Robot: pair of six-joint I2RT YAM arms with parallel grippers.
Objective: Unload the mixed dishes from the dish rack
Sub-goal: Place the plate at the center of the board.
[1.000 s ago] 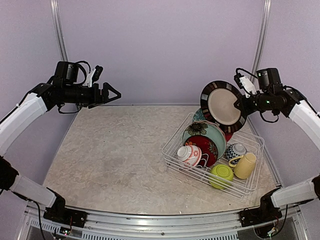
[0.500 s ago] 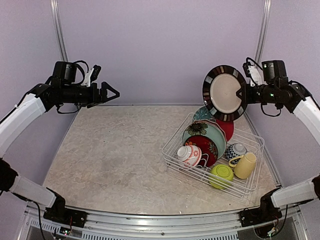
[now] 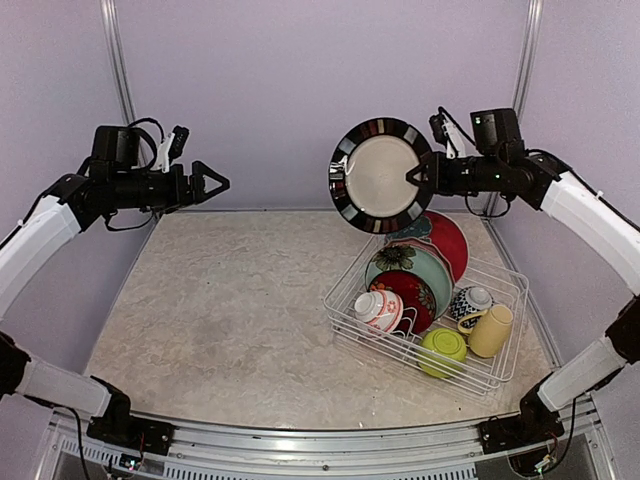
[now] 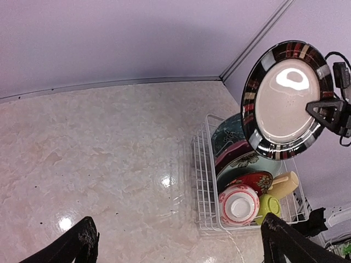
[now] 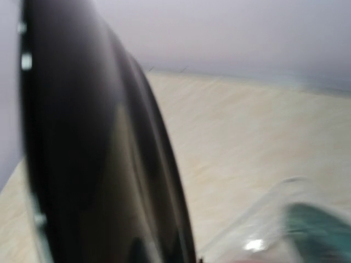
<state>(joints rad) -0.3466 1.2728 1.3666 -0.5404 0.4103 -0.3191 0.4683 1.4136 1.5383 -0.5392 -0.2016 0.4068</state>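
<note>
My right gripper swings away, back and down next and lowers the plate onto the near tabletop, since the marbled table beside the rack is bare.
My right gripper (image 3: 418,176) is shut on the rim of the black-rimmed plate (image 3: 378,176) and holds it upright, high above the dish rack's (image 3: 345,322) far left corner. The plate also shows in the left wrist view (image 4: 288,98) and fills the blurred right wrist view (image 5: 98,159). The white wire rack holds floral plates (image 3: 420,268), a red-white bowl (image 3: 378,308), a blue-white bowl (image 3: 468,302), a lime green bowl (image 3: 442,348) and a pale yellow mug (image 3: 491,331). My left gripper (image 3: 220,183) is open and empty, high at the far left.
The marbled table (image 3: 220,310) lies to the left of the rack. Lilac walls stand behind and at both sides. The rack sits at the right, close to the table's right edge.
My right gripper has carried the black-rimmed plate up and to the left, away from the rack. My left arm has shifted slightly left.
</note>
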